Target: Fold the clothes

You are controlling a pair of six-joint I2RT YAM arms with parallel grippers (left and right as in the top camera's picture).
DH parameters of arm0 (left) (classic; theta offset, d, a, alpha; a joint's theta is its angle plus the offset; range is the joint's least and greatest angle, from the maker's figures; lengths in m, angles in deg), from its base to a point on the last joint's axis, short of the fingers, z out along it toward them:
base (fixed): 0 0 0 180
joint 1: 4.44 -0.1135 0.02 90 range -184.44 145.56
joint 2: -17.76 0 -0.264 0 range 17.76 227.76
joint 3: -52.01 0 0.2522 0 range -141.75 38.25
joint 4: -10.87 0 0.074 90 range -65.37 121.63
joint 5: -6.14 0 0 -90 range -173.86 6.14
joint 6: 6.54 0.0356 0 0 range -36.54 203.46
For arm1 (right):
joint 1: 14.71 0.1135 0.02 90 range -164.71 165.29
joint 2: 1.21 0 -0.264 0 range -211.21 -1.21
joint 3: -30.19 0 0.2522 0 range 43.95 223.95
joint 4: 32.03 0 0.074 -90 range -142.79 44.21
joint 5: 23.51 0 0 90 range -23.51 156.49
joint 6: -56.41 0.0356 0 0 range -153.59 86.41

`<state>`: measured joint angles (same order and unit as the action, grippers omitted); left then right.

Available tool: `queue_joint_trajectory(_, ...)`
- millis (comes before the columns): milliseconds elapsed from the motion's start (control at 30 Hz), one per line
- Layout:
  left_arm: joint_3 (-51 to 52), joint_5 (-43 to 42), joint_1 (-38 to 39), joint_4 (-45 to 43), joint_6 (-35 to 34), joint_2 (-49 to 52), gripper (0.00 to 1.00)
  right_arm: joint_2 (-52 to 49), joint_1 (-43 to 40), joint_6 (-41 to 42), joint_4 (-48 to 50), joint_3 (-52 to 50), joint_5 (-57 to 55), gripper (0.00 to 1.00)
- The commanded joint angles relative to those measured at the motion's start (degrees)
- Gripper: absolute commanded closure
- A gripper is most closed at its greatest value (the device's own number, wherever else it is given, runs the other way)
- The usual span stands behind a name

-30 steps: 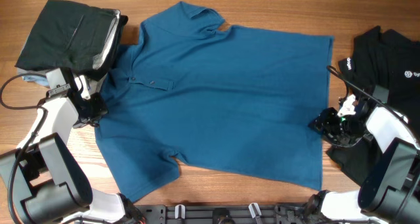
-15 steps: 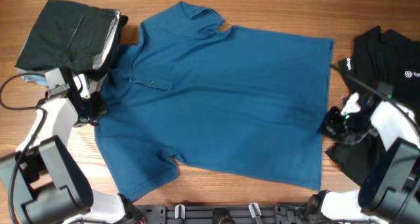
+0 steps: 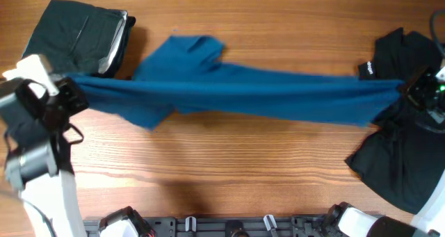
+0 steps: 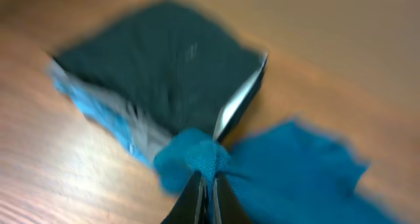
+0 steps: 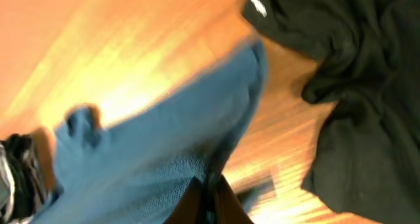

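The shirt's end hangs in the air, so my left gripper needs to move outward and down to the bare tabletop (image 3: 149,31) (image 4: 281,78) beside the dark stack and release it.
The blue polo shirt (image 3: 236,94) hangs stretched in the air as a long band across the table, its collar end drooping at the upper left. My left gripper (image 3: 68,91) is shut on its left end, seen in the left wrist view (image 4: 203,161) as bunched blue cloth between the fingers. My right gripper (image 3: 410,90) is shut on its right end, over the black garment pile; blue cloth is pinched in the right wrist view (image 5: 210,184). A black garment with a white logo (image 3: 403,146) lies crumpled at the right.
A folded dark garment stack (image 3: 73,39) with light cloth under it sits at the back left, also in the left wrist view (image 4: 157,73). The wooden table (image 3: 229,174) runs under the lifted shirt. A black rail (image 3: 229,226) lines the front edge.
The shirt lay flat on the table; now both grippers have lifted it and pulled it taut sideways. Both arms rose and moved outward. The views are motion-blurred.
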<state>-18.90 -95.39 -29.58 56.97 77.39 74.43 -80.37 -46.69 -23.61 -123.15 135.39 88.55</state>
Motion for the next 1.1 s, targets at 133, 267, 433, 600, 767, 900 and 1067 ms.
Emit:
queue_joint_trajectory(133,-12.2,6.3,-1.4,3.9,-3.2,-16.7,0.96,3.9,-0.8,0.1,-12.4,21.5,-1.0,0.96)
queue_joint_trajectory(267,-20.1,10.5,-1.4,10.4,-3.2,-18.4,0.96,6.0,-0.8,0.6,-14.8,29.3,-2.2,0.96)
queue_joint_trajectory(433,-22.4,10.5,-1.4,10.7,-3.2,-17.6,0.96,6.6,-0.8,1.6,-14.7,30.4,-5.5,0.96)
queue_joint_trajectory(600,-22.4,1.9,-1.3,11.5,-3.2,-9.4,0.96,-0.5,-0.8,1.6,-14.8,30.3,-5.2,0.95)
queue_joint_trajectory(767,-22.4,-5.8,6.2,8.4,-1.2,7.4,0.96,-12.2,0.1,-1.0,-14.7,30.3,-2.9,0.94)
queue_joint_trajectory(900,-22.4,1.0,18.0,3.1,3.3,20.7,0.96,-20.5,3.0,-2.4,-13.1,30.3,-2.9,0.91)
queue_joint_trajectory(1067,-22.4,5.9,25.4,-7.5,3.3,39.2,0.96,-32.7,7.5,-2.3,-4.2,30.0,-2.9,0.89)
